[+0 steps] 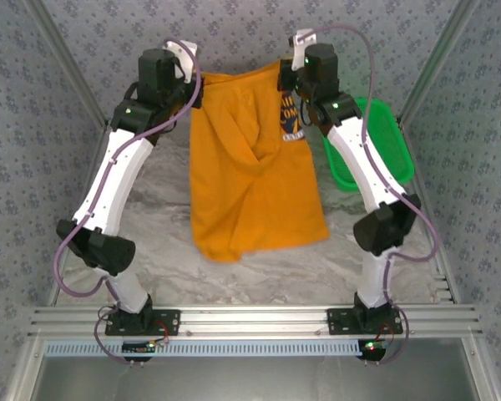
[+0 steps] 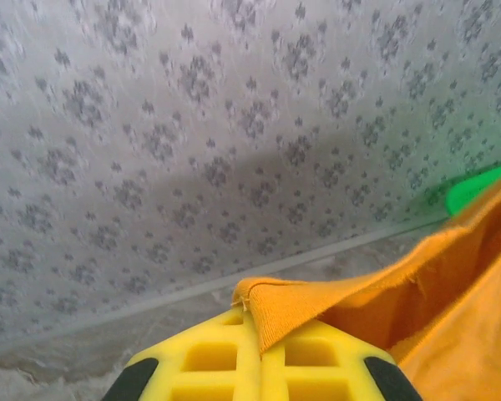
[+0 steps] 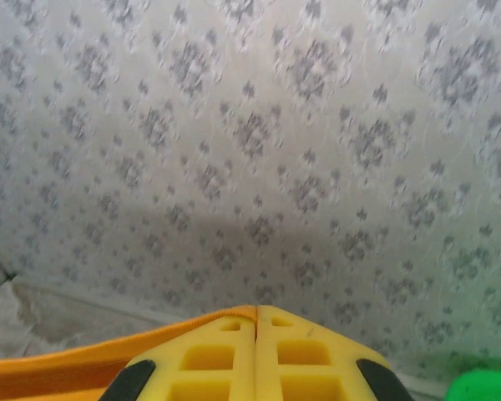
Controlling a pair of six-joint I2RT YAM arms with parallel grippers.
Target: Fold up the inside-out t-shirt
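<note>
My left gripper will lower a little and draw back next, to release the shirt's corner in the air above the tabletop, closer to my base.
The orange t-shirt [image 1: 250,175] hangs in the air between both arms, its lower edge swinging free above the table, a blue and white print showing at its upper right. My left gripper [image 1: 194,88] is shut on the shirt's upper left corner; in the left wrist view an orange hem corner [image 2: 271,305] pokes out between the yellow fingers [image 2: 209,355]. My right gripper [image 1: 285,77] is shut on the upper right corner; in the right wrist view a thin orange edge [image 3: 108,359] runs into the closed yellow fingers [image 3: 309,355].
A green mesh basket [image 1: 376,142] stands at the right behind the right arm, also a green patch [image 3: 484,386] in the right wrist view. Patterned walls close in the back and sides. The marble-look table [image 1: 259,276] lies below the shirt.
</note>
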